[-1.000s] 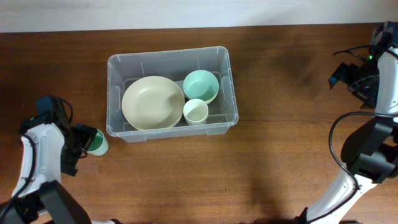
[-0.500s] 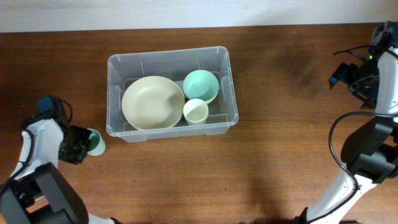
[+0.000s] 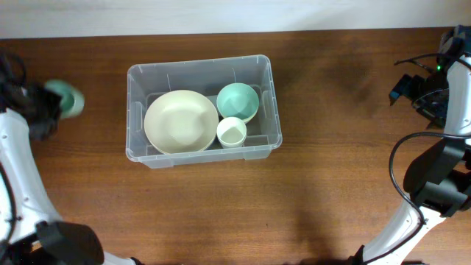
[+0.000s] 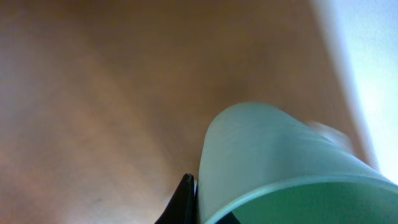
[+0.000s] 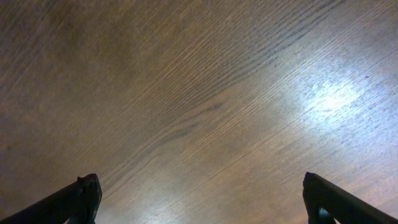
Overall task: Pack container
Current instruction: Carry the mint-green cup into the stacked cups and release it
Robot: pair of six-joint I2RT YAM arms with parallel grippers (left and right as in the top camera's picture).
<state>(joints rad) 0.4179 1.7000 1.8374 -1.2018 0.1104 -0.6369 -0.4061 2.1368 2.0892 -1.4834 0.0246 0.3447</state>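
Note:
My left gripper swings toward the container [image 3: 199, 65] next, past the wide beige bowl, then brings the green cup down over the small white cup [image 3: 231, 132].
The clear plastic container [image 3: 199, 65] stands at mid-table, left of centre. It holds a wide beige bowl [image 3: 180, 121], a mint bowl [image 3: 238, 101] and a small white cup [image 3: 231, 132]. Far to its left, at the table's left edge, my left gripper [image 3: 50, 104] is shut on a green cup [image 3: 66, 99], blurred in the overhead view. The left wrist view shows this green cup [image 4: 273, 162] tilted, its rim toward the camera, with one dark fingertip [image 4: 185, 198] against its wall and the other hidden. My right gripper [image 5: 202, 199] stands open above bare wood at the far right.
The white wall runs along the table's far edge [image 3: 235, 16]. The right arm's base and cables [image 3: 434, 177] fill the right edge, and the left arm [image 3: 22, 184] runs down the left edge. Bare wood [image 3: 346, 147] lies between the container and the right arm.
My left gripper closed on the green cup by the front left and carried it up and toward the far left. The right arm and the container's contents have not moved.

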